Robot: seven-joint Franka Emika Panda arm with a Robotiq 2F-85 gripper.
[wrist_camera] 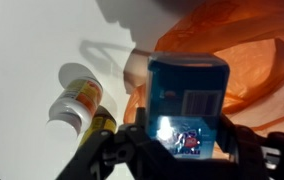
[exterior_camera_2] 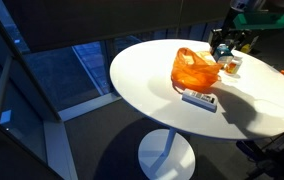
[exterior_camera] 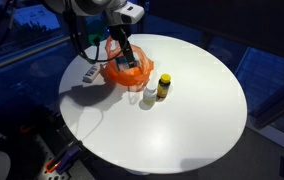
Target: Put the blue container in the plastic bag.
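My gripper will move toward the right in the wrist view and down over the bag's opening [wrist_camera: 254,68] to release the blue container [wrist_camera: 187,100], because the container hangs over the bag's rim.
In the wrist view my gripper [wrist_camera: 187,150] is shut on the blue container [wrist_camera: 187,100], a box with a barcode, and holds it over the edge of the orange plastic bag [wrist_camera: 247,60]. In both exterior views the gripper [exterior_camera: 129,58] [exterior_camera_2: 223,47] hangs just above the bag [exterior_camera: 122,72] [exterior_camera_2: 195,68] on the round white table [exterior_camera: 182,120] [exterior_camera_2: 152,90]. The container itself is visible in both exterior views.
A dark bottle with a yellow cap [exterior_camera: 163,87] [wrist_camera: 94,128] and a pale bottle [wrist_camera: 74,100] [exterior_camera: 146,95] sit beside the bag. A flat white and blue box [exterior_camera_2: 199,99] [exterior_camera: 88,74] lies on the table by the bag. The table edge drops off all round.
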